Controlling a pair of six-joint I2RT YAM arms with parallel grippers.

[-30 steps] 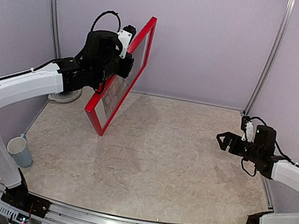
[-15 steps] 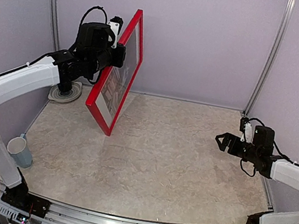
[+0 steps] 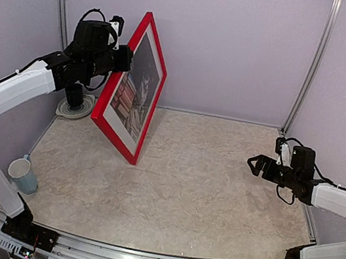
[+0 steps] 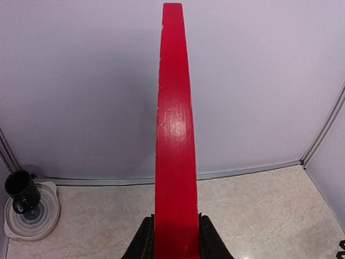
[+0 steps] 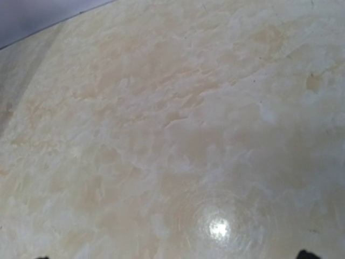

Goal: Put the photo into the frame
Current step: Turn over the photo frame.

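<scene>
The photo is inside the frame. Next, I need to use my left gripper to tilt the frame (image 3: 115, 135) down and toward the right in the top view, flat onto the bare tabletop, and let go of it.
The red frame (image 3: 115, 135) stands tilted on edge at the back left, front turned toward the top camera, its lower corner down by the table. The photo (image 3: 136, 94), a cat among stacked books, shows inside it. My left gripper (image 3: 125, 60) is shut on the frame's upper left edge. In the left wrist view the red frame edge (image 4: 173, 135) runs up from between the black fingers (image 4: 141, 244) of my left gripper (image 4: 175, 244). My right gripper (image 3: 255, 164) hangs open over the table at the right, holding nothing. Its wrist view shows only bare table (image 5: 161, 135).
A pale blue cup (image 3: 22, 175) stands near the front left edge. A black mug (image 4: 19, 189) on a white round plate (image 3: 73, 110) sits in the back left corner. Purple walls close the back and both sides.
My left arm has swung the frame up and to the left and turned it, so its front with the photo now faces the camera. The right arm has barely moved.
</scene>
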